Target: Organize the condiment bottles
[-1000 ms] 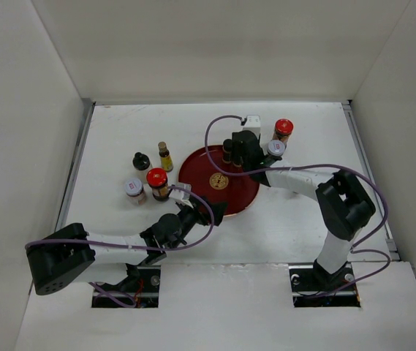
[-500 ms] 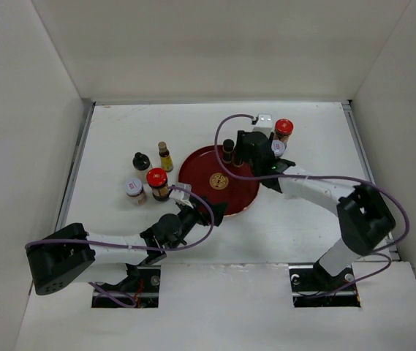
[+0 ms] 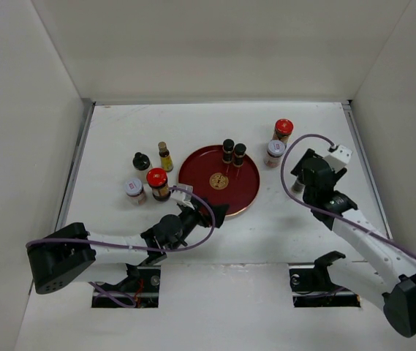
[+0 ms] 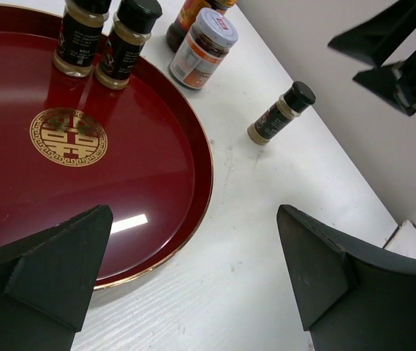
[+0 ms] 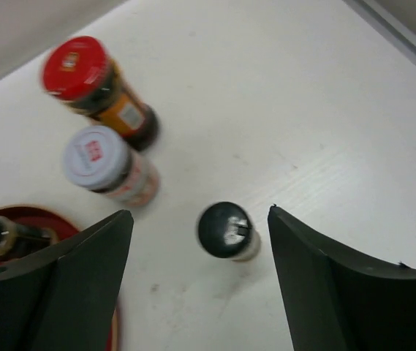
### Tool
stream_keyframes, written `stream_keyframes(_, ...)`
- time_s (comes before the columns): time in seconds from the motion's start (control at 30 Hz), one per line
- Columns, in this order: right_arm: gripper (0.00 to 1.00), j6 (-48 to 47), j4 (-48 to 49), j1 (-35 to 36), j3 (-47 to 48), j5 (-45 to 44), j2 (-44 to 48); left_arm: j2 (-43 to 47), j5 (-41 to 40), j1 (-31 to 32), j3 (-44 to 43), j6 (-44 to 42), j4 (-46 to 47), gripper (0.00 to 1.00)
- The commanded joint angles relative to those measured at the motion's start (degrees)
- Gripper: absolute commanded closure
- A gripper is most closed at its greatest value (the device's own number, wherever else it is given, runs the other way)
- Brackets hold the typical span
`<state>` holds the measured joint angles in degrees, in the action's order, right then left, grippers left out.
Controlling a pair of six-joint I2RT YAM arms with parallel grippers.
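Observation:
Next, my right gripper lowers its fingers around the black cap [image 5: 224,229] and closes, since the cap sits below, already between its open fingers in the wrist view.
Two dark black-capped bottles [image 3: 233,152] stand side by side at the back of the round red tray [image 3: 208,191]. Right of the tray are a white-lidded jar [image 3: 275,152] and a red-capped jar [image 3: 283,129]. A small black-capped bottle [image 5: 226,230] stands on the table, and my right gripper [image 5: 199,213] hovers open above it, fingers either side without touching. Left of the tray stand a black-capped bottle [image 3: 141,161], a slim yellow bottle [image 3: 164,156], a red-capped jar [image 3: 156,180] and a white-lidded jar [image 3: 134,190]. My left gripper [image 4: 193,212] is open and empty at the tray's near rim.
White walls close the table [image 3: 281,219] on three sides, with a raised edge strip on the right [image 3: 361,157]. The right arm's purple cable [image 3: 295,157] loops above the table near the two right-hand jars.
My right gripper opened, leaving a second dark bottle on the tray, and swung right to hover over the small black-capped bottle. The left arm has not moved.

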<state>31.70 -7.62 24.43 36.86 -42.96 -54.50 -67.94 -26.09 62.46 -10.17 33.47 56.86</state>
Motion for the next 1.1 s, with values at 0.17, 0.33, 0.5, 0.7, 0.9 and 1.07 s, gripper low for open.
stream_keyframes(0.17,0.19,2.22,-0.39,-4.60,-1.53,7.09,-5.87,0.44,0.51,0.69,-0.28,0.19,3.34,0.00)
stream_keyframes(0.33,0.22,0.56,5.50,-7.15,-2.06,11.48,-7.81,0.44,0.69,0.60,-0.28,0.19,3.34,0.00)
stream_keyframes(0.5,0.27,-0.15,7.52,-9.70,-1.09,14.66,-12.37,0.18,0.86,0.43,-0.37,0.54,3.34,0.00)
stream_keyframes(0.7,0.40,-0.41,8.58,-9.44,0.05,14.40,-16.69,0.53,0.95,-0.19,-0.02,0.72,3.34,0.00)
stream_keyframes(0.9,0.64,-1.38,7.53,-7.61,0.58,9.13,-11.69,0.44,0.86,-0.63,-0.02,0.80,3.34,0.00)
stream_keyframes(1.07,0.65,-2.52,3.67,-1.63,3.73,8.15,-7.29,0.53,0.86,-1.15,0.15,0.98,3.34,0.00)
